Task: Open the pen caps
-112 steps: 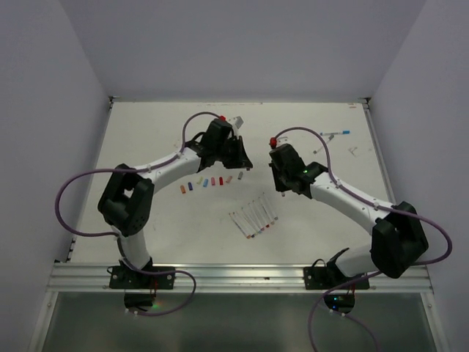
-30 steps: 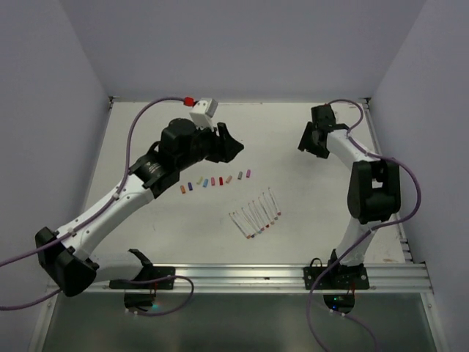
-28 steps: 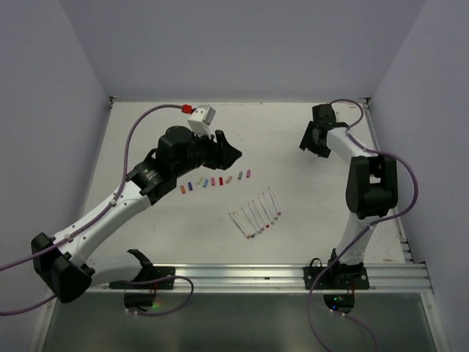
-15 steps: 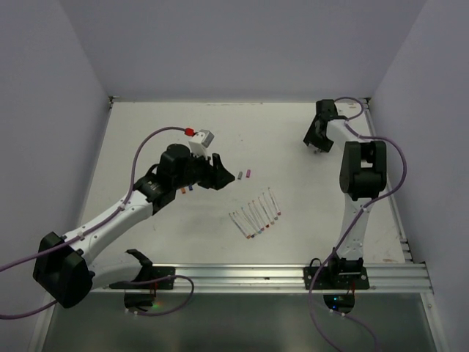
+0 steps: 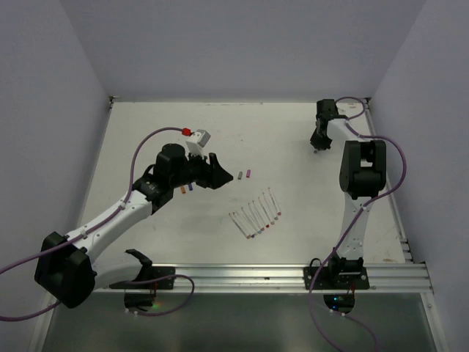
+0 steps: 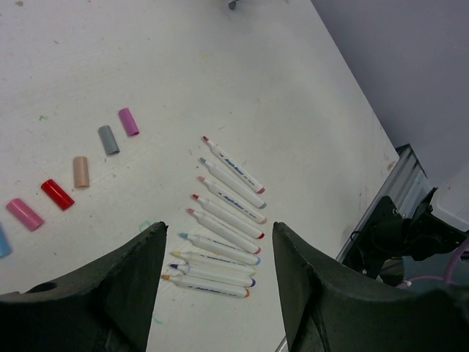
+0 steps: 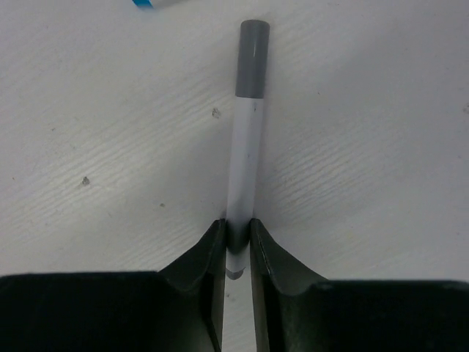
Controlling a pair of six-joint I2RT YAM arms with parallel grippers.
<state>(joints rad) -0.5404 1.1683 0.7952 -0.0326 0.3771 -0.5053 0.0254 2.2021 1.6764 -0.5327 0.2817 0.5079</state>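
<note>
My left gripper is going toward the right in the top view next, to close on the grey cap of the held pen, because that pen still has its cap on.
Several loose pen caps lie in a row on the white table: purple (image 6: 129, 122), grey (image 6: 108, 139), tan (image 6: 80, 171), red (image 6: 57, 193) and pink (image 6: 25, 214). Beside them lies a fan of uncapped white pens (image 6: 223, 220) (image 5: 256, 216). My left gripper (image 6: 218, 231) (image 5: 220, 176) hovers open above the caps and pens, holding nothing. At the far right of the table my right gripper (image 7: 237, 231) (image 5: 316, 144) is shut on the lower end of a white pen (image 7: 245, 147). That pen lies flat and still wears its grey cap (image 7: 253, 59).
A blue-ended pen (image 7: 157, 3) lies just beyond the held pen's cap. The table's right edge and a metal rail (image 6: 399, 172) show in the left wrist view, with cables past it. Purple-grey walls close in three sides.
My right gripper's jaws have closed on the grey-capped pen at the far right. My left gripper has risen over the cap row and opened much wider.
</note>
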